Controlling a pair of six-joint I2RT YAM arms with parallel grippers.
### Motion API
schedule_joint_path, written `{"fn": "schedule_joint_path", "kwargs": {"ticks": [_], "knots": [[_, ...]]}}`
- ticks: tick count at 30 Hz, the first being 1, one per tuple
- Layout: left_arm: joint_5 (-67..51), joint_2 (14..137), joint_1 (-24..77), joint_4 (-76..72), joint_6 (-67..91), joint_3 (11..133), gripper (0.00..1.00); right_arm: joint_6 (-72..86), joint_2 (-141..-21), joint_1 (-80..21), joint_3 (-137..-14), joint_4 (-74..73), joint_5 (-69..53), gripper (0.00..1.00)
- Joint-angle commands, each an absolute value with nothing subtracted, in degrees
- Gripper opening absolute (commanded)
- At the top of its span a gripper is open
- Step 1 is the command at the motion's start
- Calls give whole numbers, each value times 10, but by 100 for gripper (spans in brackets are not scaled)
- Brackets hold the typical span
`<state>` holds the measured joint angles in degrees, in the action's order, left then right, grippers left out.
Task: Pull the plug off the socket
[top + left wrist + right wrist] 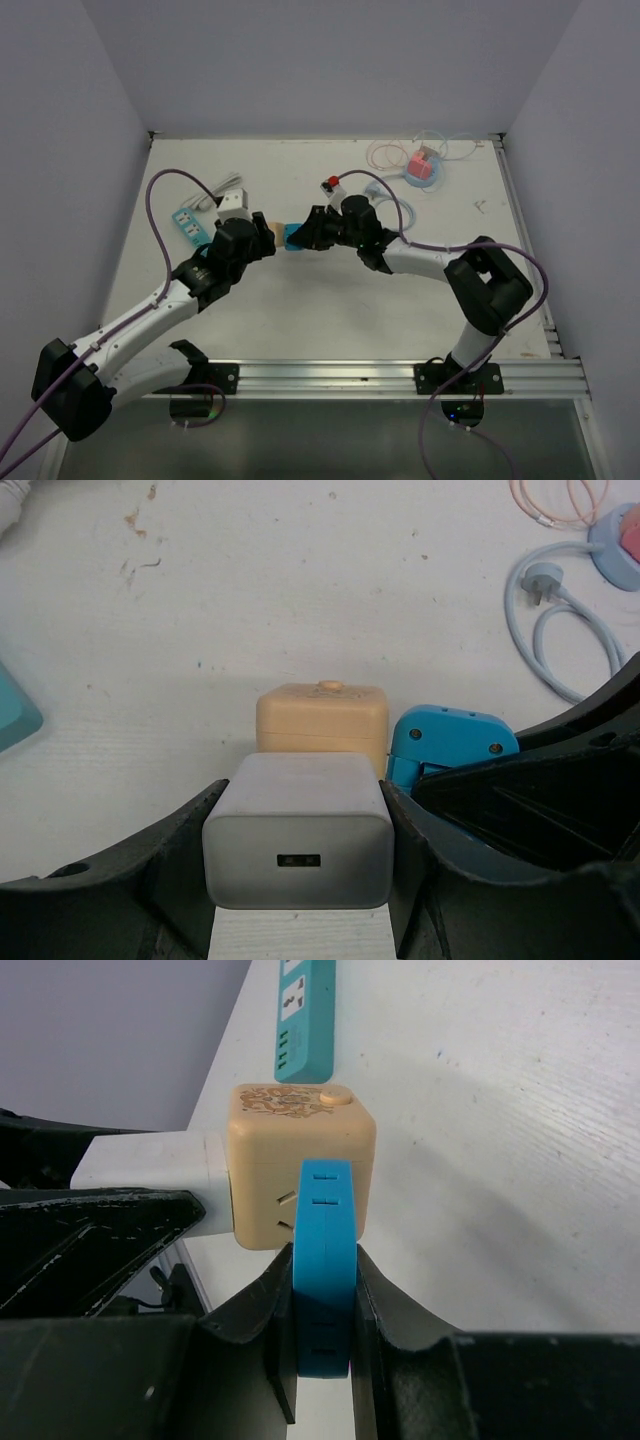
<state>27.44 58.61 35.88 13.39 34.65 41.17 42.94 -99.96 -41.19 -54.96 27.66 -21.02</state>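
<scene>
My right gripper pulls to the right in the top view next, then goes down onto bare tabletop to release, since the blue plug [324, 1250] still sits in the socket.
A beige cube socket [271, 231] is held well above the table between both arms. A white charger [297, 830] is plugged into its near face, and my left gripper [300, 815] is shut on the charger's two sides. A flat blue plug [324, 1250] sits in another face of the socket [300, 1150]. My right gripper [323, 1295] is shut on that blue plug, with a finger pressed flat on each side. In the left wrist view the blue plug [450, 738] shows to the right of the socket [322, 715].
A teal power strip [190, 225] and a white adapter [232, 198] lie at the left. A pink and blue reel [424, 165] with thin cords sits at the back right, and a light blue cable with a plug [560, 630] lies near it.
</scene>
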Motion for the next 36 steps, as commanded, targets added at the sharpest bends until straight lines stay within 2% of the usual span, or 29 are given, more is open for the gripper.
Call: {"fn": "schedule_joint_path", "kwargs": {"ticks": [1, 15, 21, 26, 30, 32, 35, 36], "knots": [[446, 571, 331, 127, 385, 389, 1, 423, -921, -406, -540, 222, -201, 0], [451, 573, 312, 129, 383, 381, 0, 411, -827, -334, -523, 65, -232, 0], [355, 552, 312, 87, 323, 393, 3, 403, -848, -239, -466, 56, -250, 0], [244, 560, 312, 70, 286, 410, 5, 419, -904, -196, -426, 114, -311, 0], [169, 556, 312, 36, 257, 410, 5, 419, -943, -183, -424, 138, -319, 9], [129, 559, 312, 24, 243, 412, 5, 412, -956, -182, -426, 130, -306, 22], [84, 568, 312, 11, 231, 414, 5, 403, -959, -179, -426, 104, -280, 31], [75, 570, 312, 10, 224, 413, 4, 401, -958, -176, -426, 86, -257, 41]]}}
